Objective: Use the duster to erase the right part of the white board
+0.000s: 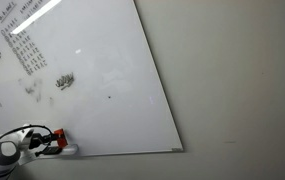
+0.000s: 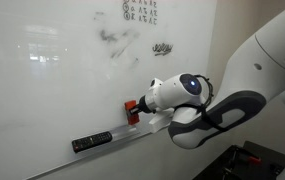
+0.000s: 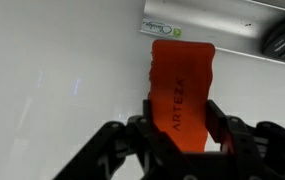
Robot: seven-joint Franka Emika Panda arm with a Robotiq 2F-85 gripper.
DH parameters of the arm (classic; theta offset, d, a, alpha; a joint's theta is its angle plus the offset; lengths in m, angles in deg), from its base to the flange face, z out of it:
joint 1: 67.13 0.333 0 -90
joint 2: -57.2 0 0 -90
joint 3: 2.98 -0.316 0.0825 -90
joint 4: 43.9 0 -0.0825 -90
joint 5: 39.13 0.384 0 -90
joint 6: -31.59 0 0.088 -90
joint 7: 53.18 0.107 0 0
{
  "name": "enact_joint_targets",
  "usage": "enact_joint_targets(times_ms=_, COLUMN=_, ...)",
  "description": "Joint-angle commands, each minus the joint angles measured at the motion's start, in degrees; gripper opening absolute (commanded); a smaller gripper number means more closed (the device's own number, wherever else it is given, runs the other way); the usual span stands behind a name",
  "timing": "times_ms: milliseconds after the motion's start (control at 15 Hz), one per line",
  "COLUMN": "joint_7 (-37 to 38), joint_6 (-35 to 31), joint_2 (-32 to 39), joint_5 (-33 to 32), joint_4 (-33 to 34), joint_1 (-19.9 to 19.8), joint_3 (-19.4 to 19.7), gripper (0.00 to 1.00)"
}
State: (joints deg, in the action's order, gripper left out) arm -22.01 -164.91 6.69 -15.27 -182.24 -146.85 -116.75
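The part of the ledge beside the black remote control is empty, so the gripper needs to move down along the white board (image 2: 52, 70) to the bottom ledge (image 2: 129, 132) next and release the duster there.
The duster (image 3: 180, 88) is an orange-red block lettered ARTEZA, and my gripper (image 3: 180, 112) is shut on it, one finger on each side. In both exterior views the duster (image 1: 58, 138) (image 2: 131, 106) sits low against the white board (image 1: 92, 70) (image 2: 52, 70), close to the bottom frame. The gripper (image 1: 48, 141) (image 2: 142, 106) reaches it from the lower edge. Black handwriting and a scribble (image 1: 65, 80) (image 2: 162, 48) lie higher on the board, apart from the duster. In the wrist view the board surface (image 3: 52, 70) behind the duster is bare white.
A black remote control (image 2: 92, 142) lies on the board's bottom ledge (image 2: 122, 136), beside the gripper. The ledge (image 3: 232, 28) shows in the wrist view past the duster's tip. Plain grey wall (image 1: 242, 80) borders the board's edge. The bulky robot arm (image 2: 252, 80) fills one side.
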Motion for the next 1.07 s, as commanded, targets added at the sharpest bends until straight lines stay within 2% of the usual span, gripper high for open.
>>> enact_joint_targets(times_ms=0, joint_7=3.0, joint_6=1.8, joint_2=-3.7, joint_5=1.6, joint_4=3.7, joint_1=-2.4, joint_3=-2.4, gripper=0.28)
enact_joint_targets(times_ms=533, joint_7=8.3, joint_6=6.9, joint_2=-9.9, joint_5=3.6, joint_4=7.6, joint_1=-3.0, joint_3=-4.7, gripper=0.28)
enact_joint_targets(times_ms=1000, joint_7=11.9, joint_6=7.0, joint_2=-12.0, joint_5=3.8, joint_4=9.3, joint_1=-3.3, joint_3=-4.6, gripper=0.28)
